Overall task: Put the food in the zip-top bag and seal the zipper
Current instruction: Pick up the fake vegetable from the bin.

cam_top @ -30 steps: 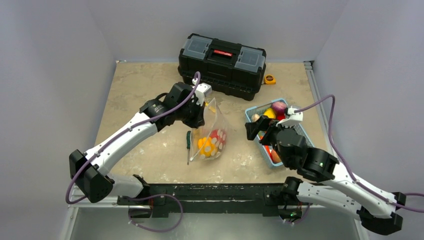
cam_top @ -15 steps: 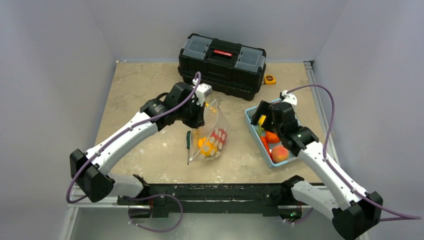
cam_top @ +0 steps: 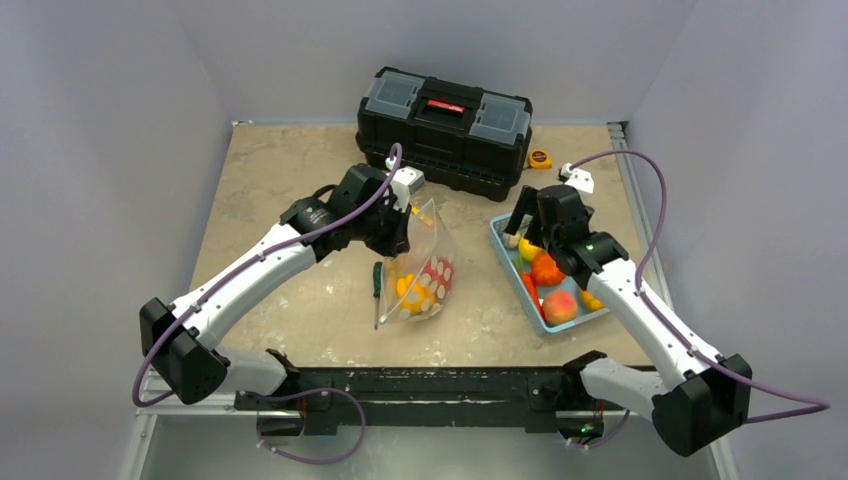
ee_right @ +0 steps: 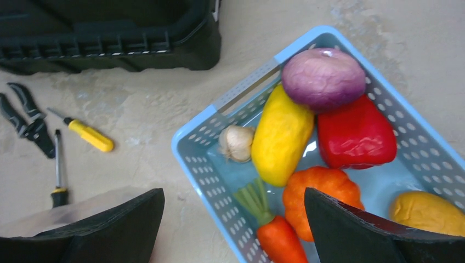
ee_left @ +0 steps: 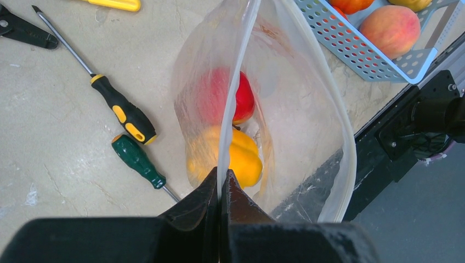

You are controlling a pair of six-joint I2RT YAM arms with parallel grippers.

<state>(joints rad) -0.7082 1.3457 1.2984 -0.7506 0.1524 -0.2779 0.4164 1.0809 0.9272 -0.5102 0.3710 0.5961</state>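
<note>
The right gripper moves away from my base next, down onto the purple onion [ee_right: 323, 80] in the basket's far corner.
The clear zip-top bag [cam_top: 428, 268] hangs open from my left gripper [cam_top: 404, 226]. In the left wrist view that gripper [ee_left: 221, 178] is shut on the bag's zipper strip [ee_left: 239, 66]. A red piece [ee_left: 243, 97] and a yellow piece [ee_left: 245, 160] of food lie inside the bag [ee_left: 307, 104]. My right gripper [cam_top: 527, 226] is open and empty above the far end of the light blue basket [cam_top: 500, 238]. The right wrist view shows that gripper [ee_right: 234, 204] over a purple onion [ee_right: 323, 76], yellow squash [ee_right: 282, 134], red pepper [ee_right: 356, 134], orange pumpkin [ee_right: 321, 200], carrot [ee_right: 279, 238] and garlic [ee_right: 236, 142].
A black toolbox [cam_top: 445, 125] stands at the back with a yellow tape measure [cam_top: 540, 158] beside it. Two screwdrivers [ee_left: 123, 115] [ee_left: 140, 161] lie left of the bag. Pliers [ee_right: 24, 118] and a yellow-handled screwdriver [ee_right: 90, 136] lie near the toolbox. A peach [cam_top: 559, 305] sits at the basket's near end.
My right arm has swung down and back from the basket's near end to hover over its far end. The left arm and bag have not moved.
</note>
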